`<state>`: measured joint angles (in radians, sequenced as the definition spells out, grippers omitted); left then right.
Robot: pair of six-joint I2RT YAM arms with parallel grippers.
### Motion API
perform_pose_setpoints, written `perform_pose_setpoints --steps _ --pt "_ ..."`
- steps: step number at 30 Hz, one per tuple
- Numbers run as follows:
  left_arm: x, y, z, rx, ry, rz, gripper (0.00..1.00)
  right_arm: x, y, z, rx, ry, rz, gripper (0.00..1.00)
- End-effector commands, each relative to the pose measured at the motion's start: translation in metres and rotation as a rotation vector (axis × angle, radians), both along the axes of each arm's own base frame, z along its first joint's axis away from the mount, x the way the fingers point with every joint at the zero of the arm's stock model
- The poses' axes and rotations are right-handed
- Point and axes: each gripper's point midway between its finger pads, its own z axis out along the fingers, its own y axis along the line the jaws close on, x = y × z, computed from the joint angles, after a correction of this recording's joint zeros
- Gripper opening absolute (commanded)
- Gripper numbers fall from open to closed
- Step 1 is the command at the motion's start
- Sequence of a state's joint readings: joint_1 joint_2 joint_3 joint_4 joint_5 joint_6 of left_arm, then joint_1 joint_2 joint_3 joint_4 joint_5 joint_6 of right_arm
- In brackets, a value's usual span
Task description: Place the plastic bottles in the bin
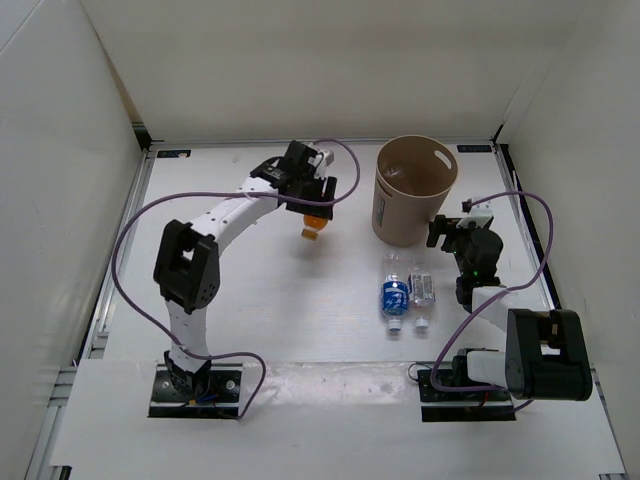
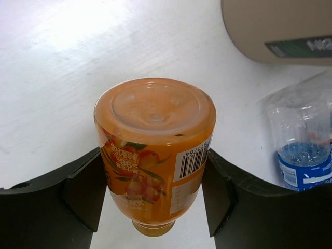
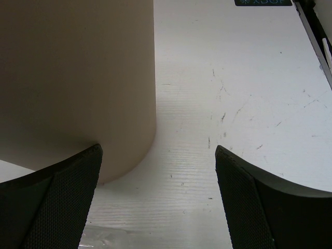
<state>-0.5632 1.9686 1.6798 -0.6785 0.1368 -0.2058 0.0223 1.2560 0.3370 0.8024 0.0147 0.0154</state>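
I will move my left gripper right in the top view, up over the bin's opening (image 1: 416,166), and release the bottle.
My left gripper (image 1: 311,207) is shut on the orange bottle (image 1: 314,225) and holds it above the table, left of the tan bin (image 1: 413,195). In the left wrist view the orange bottle (image 2: 155,150) sits base-up between both fingers (image 2: 83,192), with the bin (image 2: 280,31) at the upper right. The clear blue-labelled bottle (image 1: 395,295) and the short white-labelled bottle (image 1: 422,289) lie side by side in front of the bin. My right gripper (image 1: 452,232) is open and empty, low beside the bin's right side (image 3: 72,78).
White enclosure walls surround the table (image 1: 250,300). The blue-labelled bottle (image 2: 303,150) lies to the right of the left gripper. A strip of clear plastic (image 3: 104,239) shows at the bottom edge of the right wrist view. Purple cables loop off both arms.
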Motion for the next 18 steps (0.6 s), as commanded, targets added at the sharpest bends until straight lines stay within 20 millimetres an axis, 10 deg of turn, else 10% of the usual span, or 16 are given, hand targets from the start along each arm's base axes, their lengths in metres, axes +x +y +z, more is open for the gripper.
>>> perform_pose_setpoints --steps 1,6,11,18 --pt "0.014 0.027 0.050 -0.035 -0.103 0.070 0.58 0.008 -0.001 0.020 -0.013 -0.059 -0.015 0.90" --pt "0.050 0.052 0.142 -0.227 -0.290 0.228 0.56 0.008 0.000 0.021 -0.015 -0.062 -0.021 0.90" --pt "0.067 0.032 0.262 -0.467 -0.560 0.197 0.56 0.008 0.000 0.019 -0.016 -0.059 -0.022 0.90" --pt "0.070 -0.035 0.331 -0.686 -0.623 0.057 0.58 0.007 -0.001 0.018 -0.019 -0.058 -0.026 0.90"
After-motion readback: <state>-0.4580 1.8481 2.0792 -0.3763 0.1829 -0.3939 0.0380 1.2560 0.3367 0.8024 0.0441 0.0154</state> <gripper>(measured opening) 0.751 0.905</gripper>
